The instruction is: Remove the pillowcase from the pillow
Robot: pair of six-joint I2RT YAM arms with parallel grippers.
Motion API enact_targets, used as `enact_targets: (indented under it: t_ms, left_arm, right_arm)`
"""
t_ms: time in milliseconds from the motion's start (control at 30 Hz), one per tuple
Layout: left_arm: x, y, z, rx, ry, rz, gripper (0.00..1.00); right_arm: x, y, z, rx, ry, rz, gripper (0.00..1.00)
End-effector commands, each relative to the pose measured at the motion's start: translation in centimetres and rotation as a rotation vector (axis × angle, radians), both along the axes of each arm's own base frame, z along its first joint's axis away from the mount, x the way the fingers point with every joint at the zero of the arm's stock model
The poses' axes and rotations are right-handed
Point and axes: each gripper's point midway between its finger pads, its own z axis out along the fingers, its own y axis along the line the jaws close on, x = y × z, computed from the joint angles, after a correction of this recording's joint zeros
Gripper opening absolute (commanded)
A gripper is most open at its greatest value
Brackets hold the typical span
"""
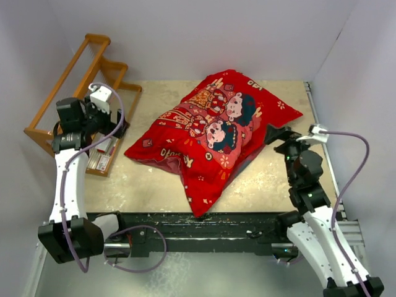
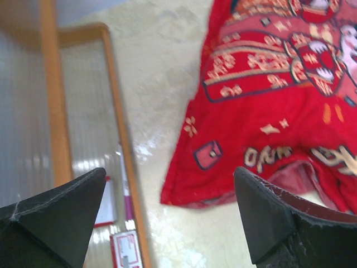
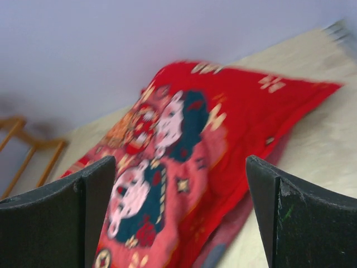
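The robot's right gripper will swing to the left in the top view and back next, then go down onto the pillowcase's near corner, as the lining of the pillowcase's opening shows beside it.
The red printed pillowcase lies plump across the middle of the table, cartoon children facing up; it fully covers the pillow, which is hidden inside. It also shows in the left wrist view and the right wrist view. A darker red lining shows at its near-left opening. My left gripper is open and empty, left of the case's left corner, above the table beside the wooden rack. My right gripper is open and empty, just right of the case's right edge.
A wooden rack stands at the back left, with small cards and a pen on its base. White walls close in the back and both sides. A black rail runs along the near edge.
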Motion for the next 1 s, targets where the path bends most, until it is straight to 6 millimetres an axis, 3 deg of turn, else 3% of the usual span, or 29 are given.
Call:
enact_targets:
  t_ms: [0,133,300,467,567,733,967]
  left_arm:
    - [-2.9,-2.7,-2.1,-0.039,0.133,-0.170,0.99]
    - [-3.1,-3.6,-2.5,-0.029,0.174,-0.254,0.99]
    - [-3.7,-3.8,-4.8,0.001,0.282,-0.298,0.99]
    - [-5.2,-3.4,-7.0,0.070,0.321,-0.317,0.99]
    - [-6.1,-3.2,-7.8,0.105,0.343,-0.337,0.99]
    - [-7.2,-3.1,-9.0,0.127,0.374,-0.362,0.99]
    - [-7.9,-3.1,-10.1,0.126,0.420,-0.374,0.99]
  right_arm:
    - [0.0,7.9,-3.7,0.115,0.103,0.364,1.00]
    - [-2.1,12.6,-7.3,0.073,0.212,0.403,1.00]
    - [-3.7,17.6,-13.3,-0.048,0.448,0.437,1.00]
    - [-5.7,23.5,-16.7,-0.156,0.558,0.513,1.00]
    - [-6.7,26.0,-18.1,-0.214,0.592,0.549,0.99]
    - [-8.5,28.2,-20.3,-0.311,0.636,0.602,0.94]
    - [-9.3,27.4,-24.1,-0.435,0.715,0.604,0.84]
